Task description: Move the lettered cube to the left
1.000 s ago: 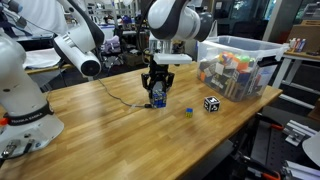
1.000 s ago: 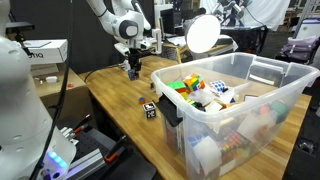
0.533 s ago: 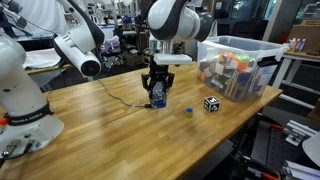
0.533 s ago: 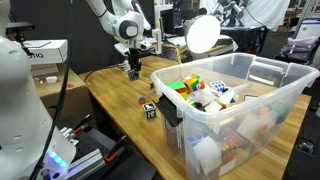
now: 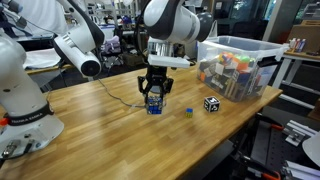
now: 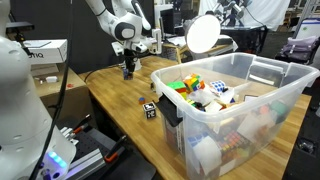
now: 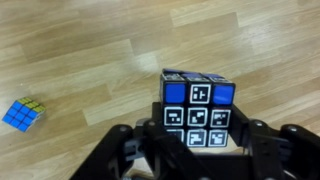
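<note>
Next, my gripper carries the cube downward and releases it onto the bare tabletop. That open spot lies below my gripper, lower in both exterior views.
The lettered cube (image 7: 197, 92) is dark blue with pale marker tiles on its faces. It sits between the fingers of my gripper (image 7: 197, 138), which is shut on it. In both exterior views the gripper (image 5: 154, 104) (image 6: 128, 71) holds the cube (image 5: 154, 101) low over the wooden table, near its middle. The cube does not touch the table.
A black-and-white patterned cube (image 5: 211, 103) (image 6: 149, 110) and a tiny blue-and-yellow piece (image 5: 187, 112) (image 7: 22, 114) lie on the table (image 5: 110, 130) beside the gripper. A clear bin (image 5: 236, 43) (image 6: 250, 135) full of toys stands at the table's end. A cable (image 5: 120, 98) runs across the table.
The gripper, with the lettered cube in it, has shifted a little along the table, away from the black-and-white cube and the bin.
</note>
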Available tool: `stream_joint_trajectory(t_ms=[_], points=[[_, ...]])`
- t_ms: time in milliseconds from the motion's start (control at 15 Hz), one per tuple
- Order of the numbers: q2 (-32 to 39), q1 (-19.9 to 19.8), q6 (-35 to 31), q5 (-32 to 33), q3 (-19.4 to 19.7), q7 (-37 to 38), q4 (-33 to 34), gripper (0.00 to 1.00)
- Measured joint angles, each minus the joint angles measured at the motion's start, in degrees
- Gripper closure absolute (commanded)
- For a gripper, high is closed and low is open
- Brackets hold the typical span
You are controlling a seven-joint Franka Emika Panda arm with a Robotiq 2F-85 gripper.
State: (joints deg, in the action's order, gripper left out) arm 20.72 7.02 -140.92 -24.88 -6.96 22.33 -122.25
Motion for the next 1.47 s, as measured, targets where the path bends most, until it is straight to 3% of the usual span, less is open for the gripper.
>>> stream_joint_trajectory(t_ms=[133,200,600,667,1000,1467], points=[[-0.2,0.1,0.0,-3.0,-0.4,2.1,-1.3,0.62],[-0.5,0.1,0.0,-4.3,-0.5,2.7,-2.2,0.37],[-1.9,0.1,-0.4,-6.6,-0.9,3.7,-4.2,0.37],[-1.9,0.1,-0.4,-6.6,-0.9,3.8,-4.3,0.62],[0.1,0.0,-0.4,-6.5,0.5,3.9,-3.9,0.62],[9.4,0.0,-0.5,-5.0,3.4,4.9,-0.3,0.62]])
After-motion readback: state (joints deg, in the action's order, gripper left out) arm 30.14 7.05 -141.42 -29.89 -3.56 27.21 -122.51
